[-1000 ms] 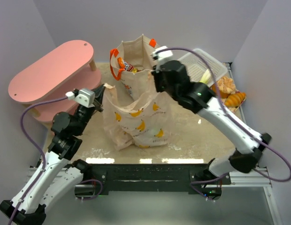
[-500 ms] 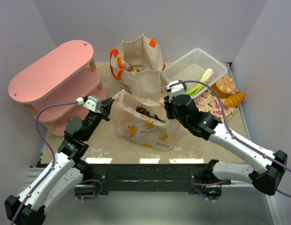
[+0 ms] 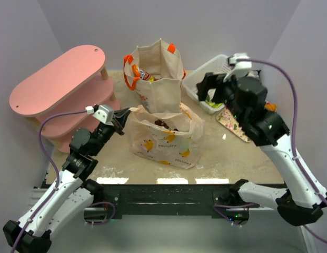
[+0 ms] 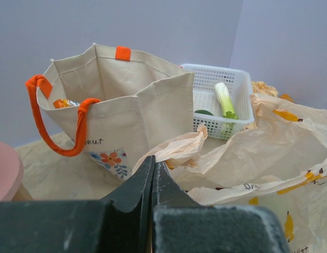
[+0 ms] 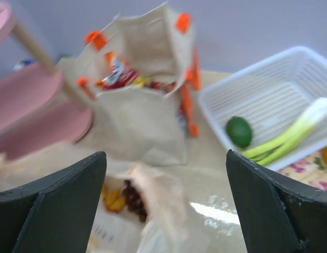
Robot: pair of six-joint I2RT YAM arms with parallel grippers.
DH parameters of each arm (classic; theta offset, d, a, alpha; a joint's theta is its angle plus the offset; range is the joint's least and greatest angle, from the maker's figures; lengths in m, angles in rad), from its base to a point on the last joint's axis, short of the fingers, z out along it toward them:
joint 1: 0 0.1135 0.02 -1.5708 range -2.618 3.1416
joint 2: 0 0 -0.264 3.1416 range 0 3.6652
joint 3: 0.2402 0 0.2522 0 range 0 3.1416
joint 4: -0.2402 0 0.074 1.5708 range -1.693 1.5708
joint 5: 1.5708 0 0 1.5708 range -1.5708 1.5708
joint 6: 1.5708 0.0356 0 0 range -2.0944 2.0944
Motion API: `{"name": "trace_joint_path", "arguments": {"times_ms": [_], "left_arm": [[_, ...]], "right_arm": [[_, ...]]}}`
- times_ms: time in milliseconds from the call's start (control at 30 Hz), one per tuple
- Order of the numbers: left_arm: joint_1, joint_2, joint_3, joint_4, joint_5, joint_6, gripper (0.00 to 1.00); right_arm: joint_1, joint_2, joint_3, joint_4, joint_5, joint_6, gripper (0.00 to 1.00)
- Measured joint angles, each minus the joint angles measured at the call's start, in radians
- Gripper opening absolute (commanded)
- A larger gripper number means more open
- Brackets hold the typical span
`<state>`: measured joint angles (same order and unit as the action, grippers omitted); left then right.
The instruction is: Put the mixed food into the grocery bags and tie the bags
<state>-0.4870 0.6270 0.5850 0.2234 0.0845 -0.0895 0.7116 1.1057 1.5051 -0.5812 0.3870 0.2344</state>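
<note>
My right gripper swings right in the top view next and lowers onto the tip of the still unbagged golden croissant, which lies below on that side.
The peach plastic bag (image 3: 166,139) slumps at the table's middle, its mouth showing dark grapes (image 5: 132,196) and small orange pieces (image 5: 111,196). My left gripper (image 3: 126,113) is shut on the bag's left handle (image 4: 179,150), which comes out past the pinched tips (image 4: 153,164). Behind the bag stands the beige canvas tote (image 3: 155,74) with snack packets (image 5: 118,74) inside. My right gripper (image 5: 166,205) hangs open and empty, high above the bag and near the white basket (image 5: 268,89). The basket holds a green round vegetable (image 5: 239,132) and a leek (image 5: 289,137).
A pink three-tier shelf (image 3: 58,84) fills the left side. The floral mat (image 3: 231,118) lies at the right, partly under my right arm. Grey walls close in on three sides.
My right gripper has let go of the plastic bag's right side, opened wide and risen back right toward the basket. The bag's right side has sagged. The left gripper keeps its hold.
</note>
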Motion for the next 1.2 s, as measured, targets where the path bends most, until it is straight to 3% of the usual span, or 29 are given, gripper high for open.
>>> {"name": "trace_joint_path", "arguments": {"times_ms": [167, 467, 700, 800, 1200], "left_arm": [[0.000, -0.024, 0.006, -0.014, 0.032, 0.000, 0.00], [0.000, -0.056, 0.008, -0.046, 0.068, -0.005, 0.00], [0.000, -0.030, 0.021, -0.094, 0.069, -0.005, 0.00], [0.000, -0.025, 0.031, -0.111, 0.069, -0.005, 0.00], [0.000, 0.006, 0.044, -0.144, 0.050, -0.003, 0.00]], "right_arm": [[-0.477, 0.115, 0.015, 0.016, -0.127, 0.002, 0.98], [-0.960, 0.335, -0.220, 0.135, -0.229, 0.082, 0.86], [-1.094, 0.563, -0.249, 0.246, -0.256, 0.142, 0.65], [-1.106, 0.635, -0.246, 0.265, -0.228, 0.145, 0.62], [-1.104, 0.821, -0.226, 0.328, -0.152, 0.124, 0.73]]}}
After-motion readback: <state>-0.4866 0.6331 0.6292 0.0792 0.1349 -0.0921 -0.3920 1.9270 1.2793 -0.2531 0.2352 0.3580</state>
